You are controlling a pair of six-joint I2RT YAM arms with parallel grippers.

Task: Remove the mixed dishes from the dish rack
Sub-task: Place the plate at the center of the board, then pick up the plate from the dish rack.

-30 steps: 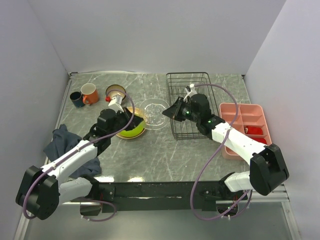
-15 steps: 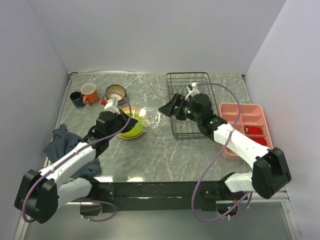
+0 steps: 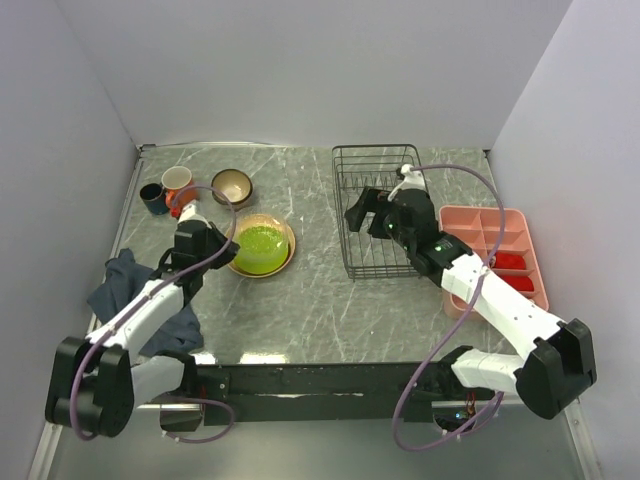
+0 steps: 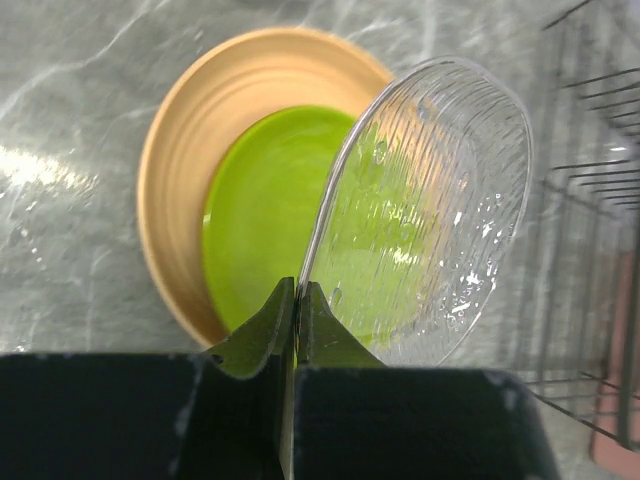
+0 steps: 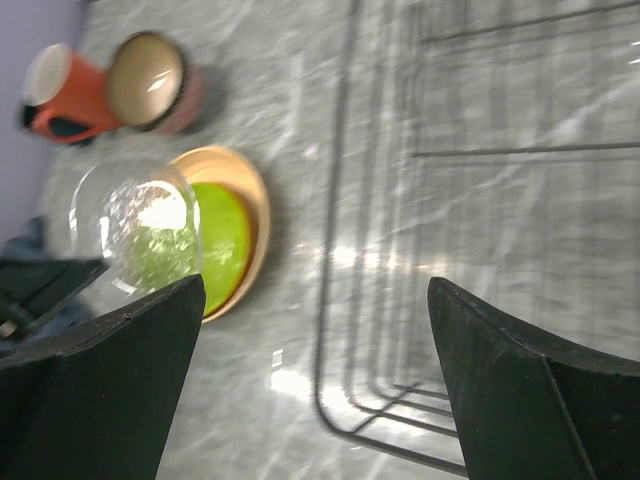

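The rack's side by the pink tray is to the right of my right gripper in the top view, so I need to swing my right gripper outward and down to it and close.
My left gripper (image 4: 297, 290) is shut on the rim of a clear glass plate (image 4: 440, 190), which it holds tilted above a green plate (image 4: 255, 215). The green plate lies in a tan plate (image 4: 175, 180). In the top view that gripper (image 3: 222, 238) is at the left edge of the tan plate (image 3: 285, 232). My right gripper (image 3: 362, 208) stands wide open and holds nothing, over the left side of the black wire dish rack (image 3: 385, 165). I see no dish in the rack. The right wrist view shows the rack's wires (image 5: 335, 250) between the spread fingers (image 5: 110, 380).
An orange mug (image 3: 178, 183), a small dark-blue cup (image 3: 152, 196) and a brown bowl (image 3: 231, 187) stand at the back left. A dark cloth (image 3: 122, 285) lies by the left wall. A pink divided tray (image 3: 497, 240) with red items sits right of the rack.
The right gripper let go of the clear plate, opened wide and drew back over the rack. The left gripper shut on the plate and carried it left over the green plate.
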